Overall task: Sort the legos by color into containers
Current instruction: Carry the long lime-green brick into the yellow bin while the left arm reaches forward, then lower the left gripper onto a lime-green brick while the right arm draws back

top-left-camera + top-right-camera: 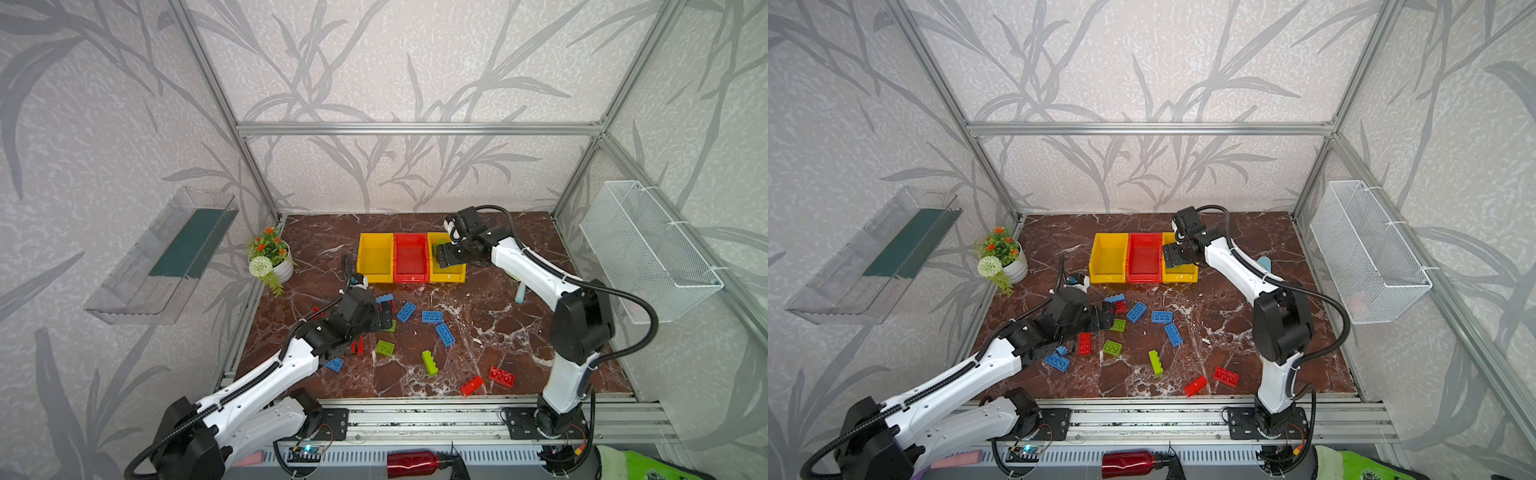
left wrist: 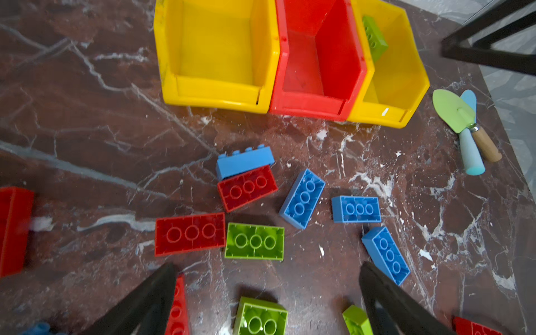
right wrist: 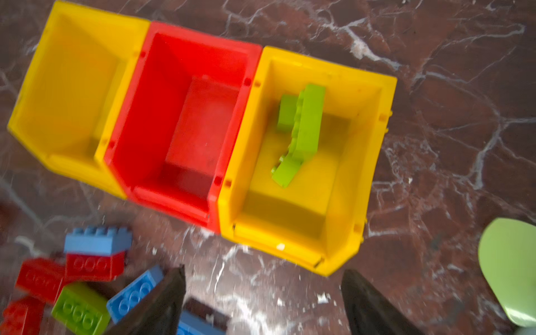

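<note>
Bare marble on both sides of the short green lego (image 1: 385,348) (image 2: 260,319) gives fingers enough room. My left gripper should go down and back toward my base next, over the lego.
Three containers stand in a row at the back: a yellow one (image 1: 376,255), a red one (image 1: 411,255) and a second yellow one (image 1: 453,274). My right gripper (image 1: 444,257) (image 3: 264,270) hangs open above that second yellow one, holding nothing. Green legos (image 3: 301,130) lean together inside it. Both other containers look empty. My left gripper (image 1: 386,318) (image 2: 268,266) is open well above the loose legos. A short green lego (image 2: 261,316) lies on the table well below its fingers, untouched, and an oblong green one (image 2: 255,242) lies just beyond it. Blue (image 1: 432,317), red (image 1: 501,376) and green (image 1: 430,363) legos are scattered across the marble.
A potted plant (image 1: 272,257) stands at the back left. Two small trowels (image 2: 464,124) lie right of the containers, under the right arm. A clear tray (image 1: 166,257) hangs on the left wall and a wire basket (image 1: 648,249) on the right wall.
</note>
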`<state>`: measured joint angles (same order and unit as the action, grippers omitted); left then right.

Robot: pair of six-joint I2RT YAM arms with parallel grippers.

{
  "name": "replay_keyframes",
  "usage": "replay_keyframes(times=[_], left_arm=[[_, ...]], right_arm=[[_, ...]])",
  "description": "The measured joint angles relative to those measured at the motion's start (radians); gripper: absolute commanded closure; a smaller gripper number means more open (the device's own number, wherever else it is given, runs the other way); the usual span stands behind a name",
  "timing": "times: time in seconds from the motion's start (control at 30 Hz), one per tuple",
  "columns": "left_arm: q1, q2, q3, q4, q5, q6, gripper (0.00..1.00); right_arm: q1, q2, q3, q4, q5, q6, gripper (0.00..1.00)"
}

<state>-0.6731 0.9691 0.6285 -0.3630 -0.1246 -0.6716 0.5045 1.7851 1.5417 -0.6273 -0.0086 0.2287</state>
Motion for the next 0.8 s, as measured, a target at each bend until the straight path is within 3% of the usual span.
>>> replay_keyframes(times=[0.17,0.37,0.8], left_arm=[[0.000,-0.063,-0.117,-0.018,0.050,-0.021,0.02],[-0.002,-0.070,-0.157,-0.011,0.086,-0.021,0.05],[-0.116,0.084,-0.149,0.035,0.090,0.019,0.07]], right_arm=[[0.081,-0.219,-0.232,0.025,-0.002,0.027,0.01],[0.126,-0.378,-0.438,0.019,-0.007,0.076,0.01],[0.145,-0.611,-0.642,0.040,-0.019,0.142,0.01]])
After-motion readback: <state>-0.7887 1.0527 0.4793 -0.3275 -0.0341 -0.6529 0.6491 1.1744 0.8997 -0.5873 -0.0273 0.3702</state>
